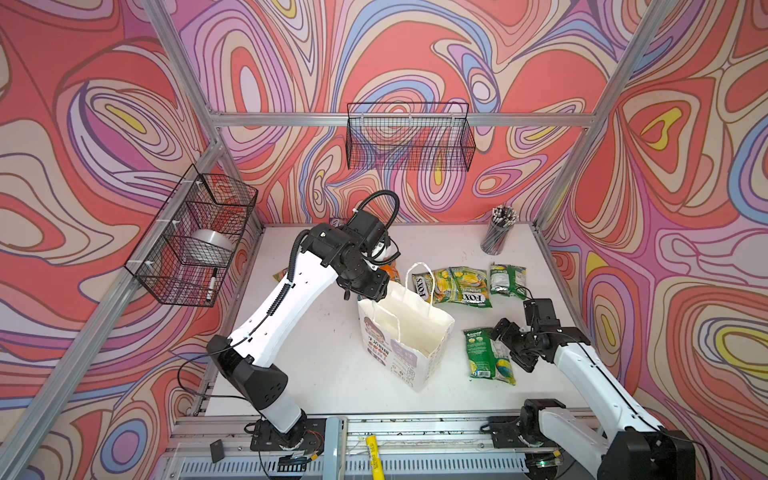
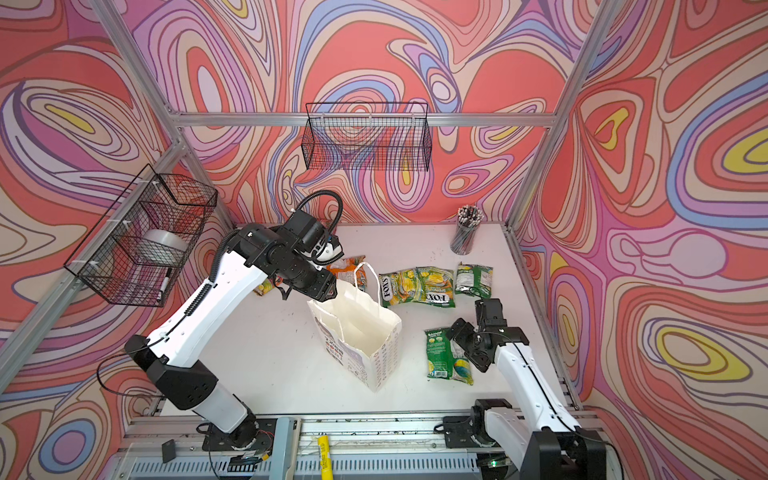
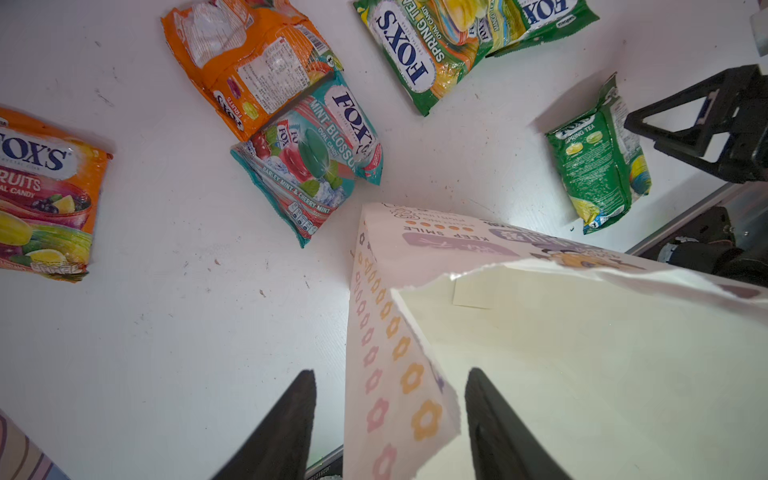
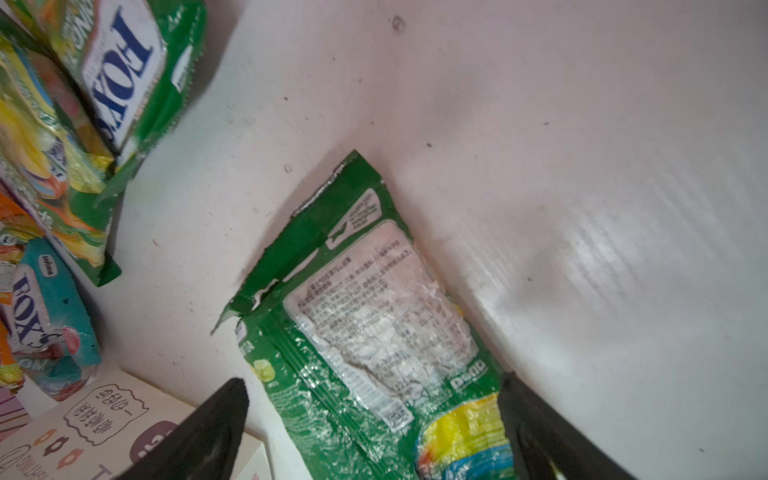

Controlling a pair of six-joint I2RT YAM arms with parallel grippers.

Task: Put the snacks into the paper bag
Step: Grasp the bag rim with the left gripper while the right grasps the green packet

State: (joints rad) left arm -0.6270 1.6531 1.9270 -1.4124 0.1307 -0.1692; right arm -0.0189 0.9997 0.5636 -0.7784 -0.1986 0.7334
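My right gripper lowers and shifts toward the paper bag [image 1: 405,332] onto the packet's white label [image 1: 500,349] next, since the green packet lies below it, nearer the bag.
The white paper bag [image 1: 405,332] [image 2: 357,328] stands upright and open-mouthed mid-table. My left gripper [image 1: 372,296] [image 2: 325,294] [image 3: 390,374] is open at its far-left top corner, one finger outside and one inside the flower-printed side wall [image 3: 399,374], with gaps on both sides. My right gripper [image 1: 505,345] [image 2: 461,340] [image 4: 372,380] hangs open over a green snack packet [image 1: 488,355] [image 4: 374,299] lying right of the bag. More snacks lie behind the bag: green-yellow packets [image 1: 453,284], an orange one [image 3: 249,62], a teal one [image 3: 311,158], another orange one [image 3: 41,195].
A cup of pencils [image 1: 498,235] stands at the back right corner. Black wire baskets hang on the back wall [image 1: 409,137] and the left wall [image 1: 195,241]. A yellow marker [image 1: 374,451] lies on the front rail.
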